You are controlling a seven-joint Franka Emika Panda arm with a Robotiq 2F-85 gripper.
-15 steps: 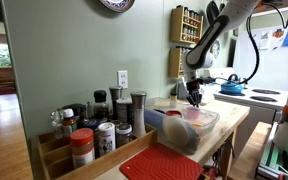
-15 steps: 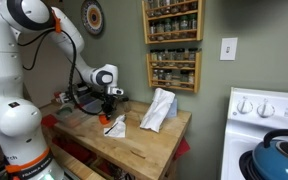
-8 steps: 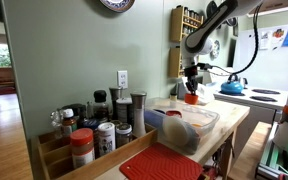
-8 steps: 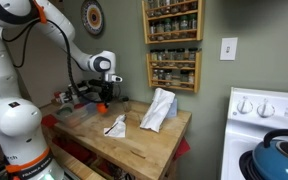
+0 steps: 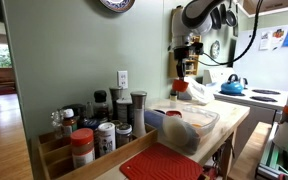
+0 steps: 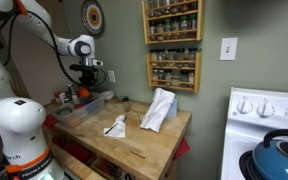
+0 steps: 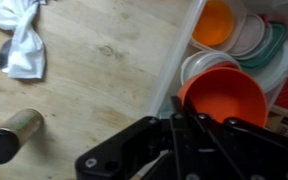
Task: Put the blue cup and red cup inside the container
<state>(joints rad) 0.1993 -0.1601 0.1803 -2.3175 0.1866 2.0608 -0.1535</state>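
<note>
The red cup is hanging. I should next move my gripper toward the spice-jar tray and lower the red cup into the clear plastic bin below to let it go.
My gripper (image 5: 182, 76) is shut on the rim of the red cup (image 5: 181, 87) and holds it in the air above the container (image 5: 206, 124), a clear rectangular tub. In the wrist view the red cup (image 7: 224, 96) hangs from my gripper (image 7: 184, 114) over the container's edge (image 7: 177, 62), with lids and an orange bowl (image 7: 215, 22) below. In an exterior view my gripper (image 6: 87, 84) holds the red cup (image 6: 83, 93) above the container (image 6: 85, 104). The blue cup (image 5: 172, 114) shows inside the container's near end.
White cloths (image 6: 159, 108) (image 6: 115, 126) lie on the wooden counter, and one shows in the wrist view (image 7: 19, 40) next to a metal shaker (image 7: 9, 136). A wooden spice-jar tray (image 5: 79, 145), a red mat (image 5: 164, 163), a blue kettle (image 6: 282, 155) and wall spice racks (image 6: 172, 40) are around.
My gripper was already nearly shut on the red cup near the cloth, then lifted it and carried it to above the container.
</note>
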